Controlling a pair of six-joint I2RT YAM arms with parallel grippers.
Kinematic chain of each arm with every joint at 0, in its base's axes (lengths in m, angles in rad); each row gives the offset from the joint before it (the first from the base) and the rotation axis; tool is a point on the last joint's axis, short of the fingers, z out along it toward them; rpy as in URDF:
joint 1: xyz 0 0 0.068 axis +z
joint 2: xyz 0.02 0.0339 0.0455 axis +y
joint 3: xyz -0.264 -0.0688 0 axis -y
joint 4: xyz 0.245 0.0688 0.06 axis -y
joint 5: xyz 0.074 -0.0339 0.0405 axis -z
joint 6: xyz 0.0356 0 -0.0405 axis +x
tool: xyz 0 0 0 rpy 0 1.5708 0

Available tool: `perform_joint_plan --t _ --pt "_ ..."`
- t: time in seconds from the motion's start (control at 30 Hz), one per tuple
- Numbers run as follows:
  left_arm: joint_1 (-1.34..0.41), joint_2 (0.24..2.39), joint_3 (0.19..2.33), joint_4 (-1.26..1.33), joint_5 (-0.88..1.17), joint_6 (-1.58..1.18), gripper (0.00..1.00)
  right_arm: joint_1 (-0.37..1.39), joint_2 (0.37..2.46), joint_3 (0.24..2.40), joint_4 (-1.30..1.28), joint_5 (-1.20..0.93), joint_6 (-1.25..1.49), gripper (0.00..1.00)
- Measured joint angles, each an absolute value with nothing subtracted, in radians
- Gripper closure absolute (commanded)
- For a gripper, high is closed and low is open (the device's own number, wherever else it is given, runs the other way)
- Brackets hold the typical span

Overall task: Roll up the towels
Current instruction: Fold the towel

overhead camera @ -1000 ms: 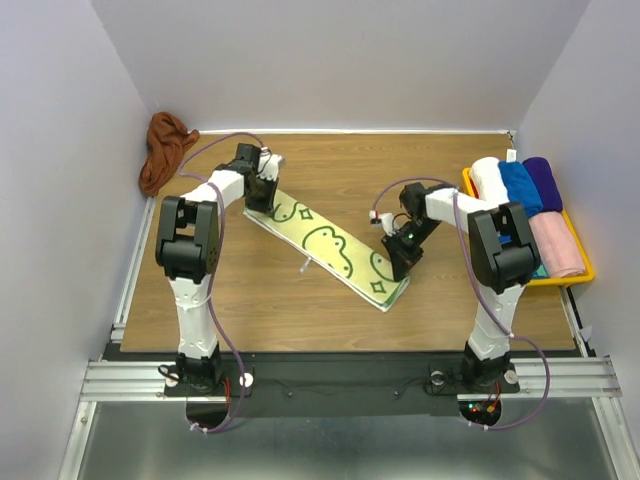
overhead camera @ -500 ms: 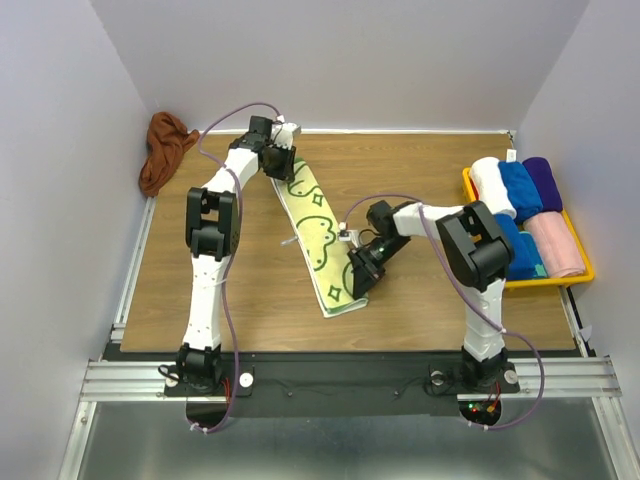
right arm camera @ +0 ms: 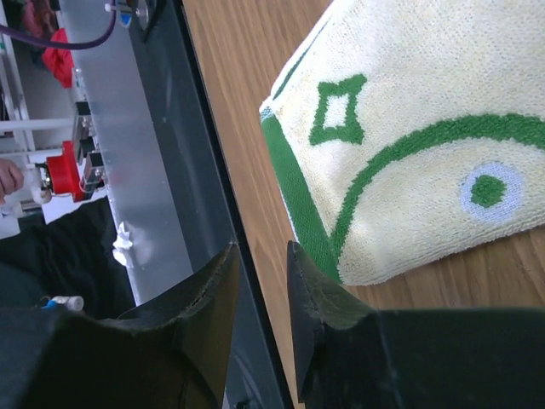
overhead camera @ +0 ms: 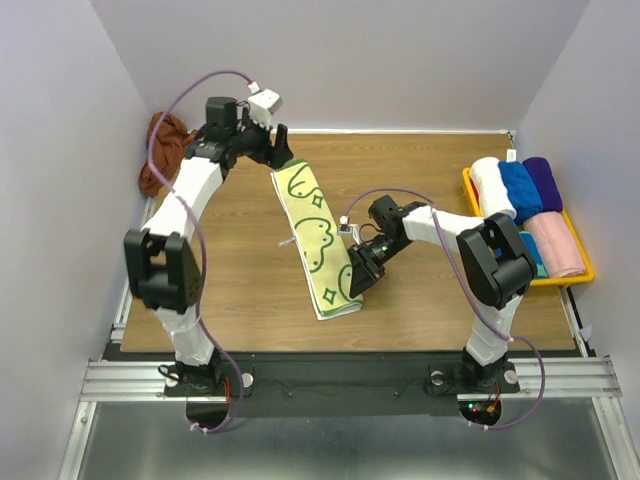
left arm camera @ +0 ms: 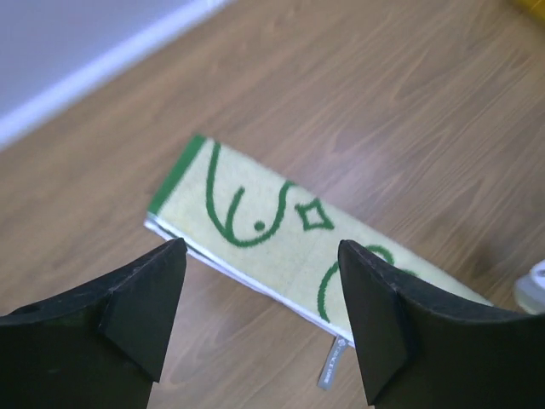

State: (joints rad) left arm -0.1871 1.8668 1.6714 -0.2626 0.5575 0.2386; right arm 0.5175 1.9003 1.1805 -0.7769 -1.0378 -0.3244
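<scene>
My left gripper needs to move back along the towel next, turn, and go down to close on the towel's green-bordered near end (overhead camera: 339, 309), because that end is still lying flat.
The cream towel (overhead camera: 315, 240) with green patterns lies folded into a long strip, running from the far middle of the table toward the near edge. My left gripper (overhead camera: 279, 153) hangs open above its far end, nothing between the fingers; the left wrist view shows that end of the towel (left arm camera: 255, 204) flat on the wood below the gripper (left arm camera: 260, 256). My right gripper (overhead camera: 358, 279) sits low at the right side of the near end, jaws a narrow gap apart and empty (right arm camera: 260, 256), the towel's green-bordered corner (right arm camera: 409, 153) just beside them. The rust-brown towel (overhead camera: 160, 150) lies bunched at the far left wall.
A yellow tray (overhead camera: 588, 272) at the right edge holds white, blue, purple and pink rolled towels. A small grey label (left arm camera: 330, 368) sticks out from the strip's long side. The table's near edge and metal rail (right arm camera: 162, 170) run close to my right gripper.
Both grippers swung the strip from diagonal to nearly lengthwise, then opened. The left gripper let go of the far end and lifted back; the right one released the near end.
</scene>
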Motion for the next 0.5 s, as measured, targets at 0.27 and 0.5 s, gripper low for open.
perform_joint_plan --t 0.27,0.5 --pt "-0.186 1.532 1.46 -0.097 0.617 0.291 0.12 0.53 1.989 1.145 -0.75 -1.001 -0.305 0.66" --pt "-0.2 1.368 1.165 -0.152 0.616 0.507 0.28 0.531 2.029 1.117 -0.74 -1.018 -0.246 0.66"
